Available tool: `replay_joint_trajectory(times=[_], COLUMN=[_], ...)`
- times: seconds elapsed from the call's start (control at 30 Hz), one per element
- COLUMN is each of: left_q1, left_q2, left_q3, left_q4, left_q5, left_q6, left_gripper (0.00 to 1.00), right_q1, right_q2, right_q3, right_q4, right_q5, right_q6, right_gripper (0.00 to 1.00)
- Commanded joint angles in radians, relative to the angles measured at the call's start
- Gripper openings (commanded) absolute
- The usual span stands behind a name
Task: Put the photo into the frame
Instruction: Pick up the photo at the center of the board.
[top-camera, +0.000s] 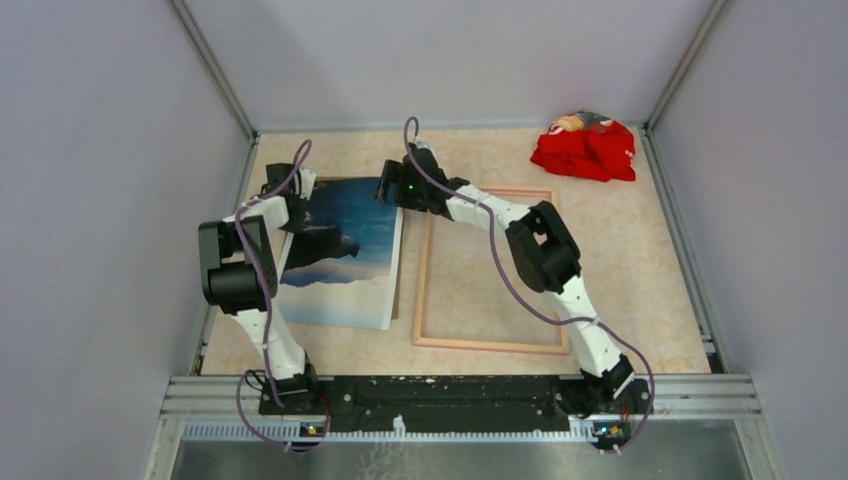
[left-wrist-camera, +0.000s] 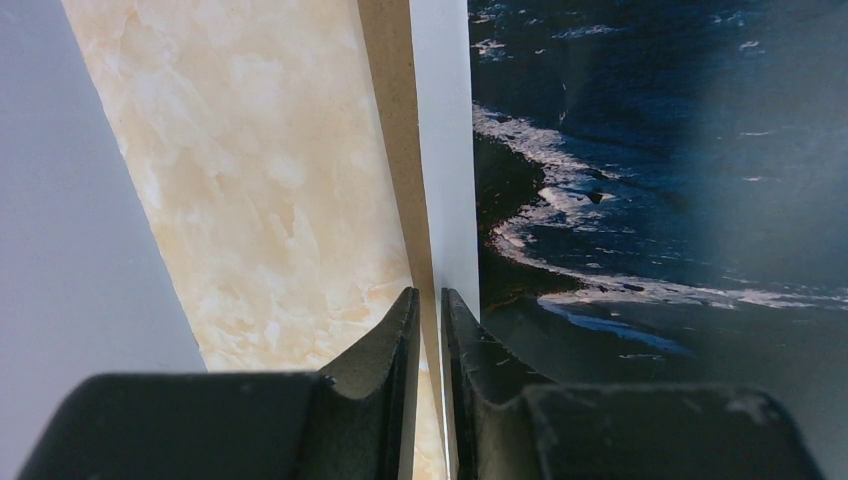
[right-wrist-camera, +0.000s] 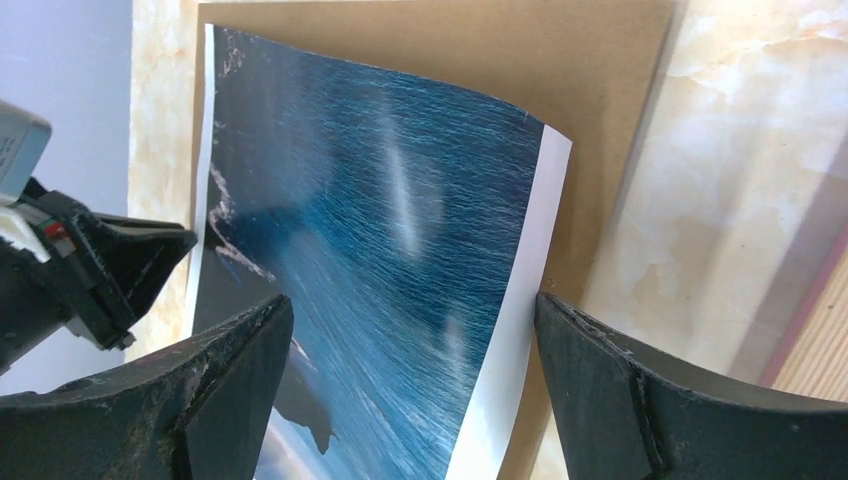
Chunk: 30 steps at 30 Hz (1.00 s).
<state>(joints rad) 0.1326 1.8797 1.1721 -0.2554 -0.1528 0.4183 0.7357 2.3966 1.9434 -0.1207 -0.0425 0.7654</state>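
Observation:
The photo's white edge (top-camera: 399, 218) (right-wrist-camera: 523, 287) bows up, so my right gripper will next tilt over and move toward the frame with its fingers around that edge.
The photo (top-camera: 340, 250), a blue sea print with a white border, lies left of centre on a brown backing board (top-camera: 398, 285), its right side bowed up. My left gripper (top-camera: 296, 192) is shut on the photo's left white edge; in the left wrist view the gripper (left-wrist-camera: 430, 300) pinches that border beside the sea picture (left-wrist-camera: 650, 150), above the board (left-wrist-camera: 390, 120). My right gripper (top-camera: 393, 190) is open over the photo's far right corner; in the right wrist view it (right-wrist-camera: 410, 310) straddles the bowed photo (right-wrist-camera: 400, 200). The frame (top-camera: 490, 345) lies pale side up to the right.
A red cloth bundle (top-camera: 585, 148) lies at the back right. Grey walls close in the marbled tabletop (top-camera: 640, 260) on three sides. The backing board (right-wrist-camera: 600, 80) shows beyond the photo, and the left gripper (right-wrist-camera: 90, 270) and a frame corner (right-wrist-camera: 815, 350) also appear in the right wrist view.

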Motion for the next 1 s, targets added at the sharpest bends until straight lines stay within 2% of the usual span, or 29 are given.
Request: replay_joint_trajectory(times=[0.0, 0.17, 0.43, 0.67, 0.8, 0.97], left_q1=[-0.008, -0.01, -0.012, -0.014, -0.013, -0.012], left_q2=[0.04, 0.037, 0.033, 0.025, 0.024, 0.028], left_q3=[-0.048, -0.049, -0.052, -0.057, -0.055, -0.042], left_q4=[-0.043, -0.044, -0.043, -0.048, -0.051, -0.071], left_q5=[0.055, 0.054, 0.053, 0.054, 0.055, 0.066], left_q6=[-0.018, -0.019, -0.022, -0.022, -0.024, -0.033], left_gripper=[0.2, 0.2, 0.2, 0.19, 0.19, 0.19], right_q1=[0.018, 0.009, -0.033, -0.032, -0.032, -0.032], right_q2=[-0.103, -0.159, -0.189, -0.155, -0.187, -0.219], right_q3=[-0.027, -0.133, -0.376, -0.47, -0.48, -0.45], right_q4=[0.037, 0.184, 0.639, 0.925, 0.865, 0.674], right_q5=[-0.006, -0.09, -0.333, -0.383, -0.373, -0.343], right_q6=[-0.008, 0.084, 0.474, 0.673, 0.615, 0.493], right_gripper=[0.89, 0.89, 0.89, 0.87, 0.84, 0.73])
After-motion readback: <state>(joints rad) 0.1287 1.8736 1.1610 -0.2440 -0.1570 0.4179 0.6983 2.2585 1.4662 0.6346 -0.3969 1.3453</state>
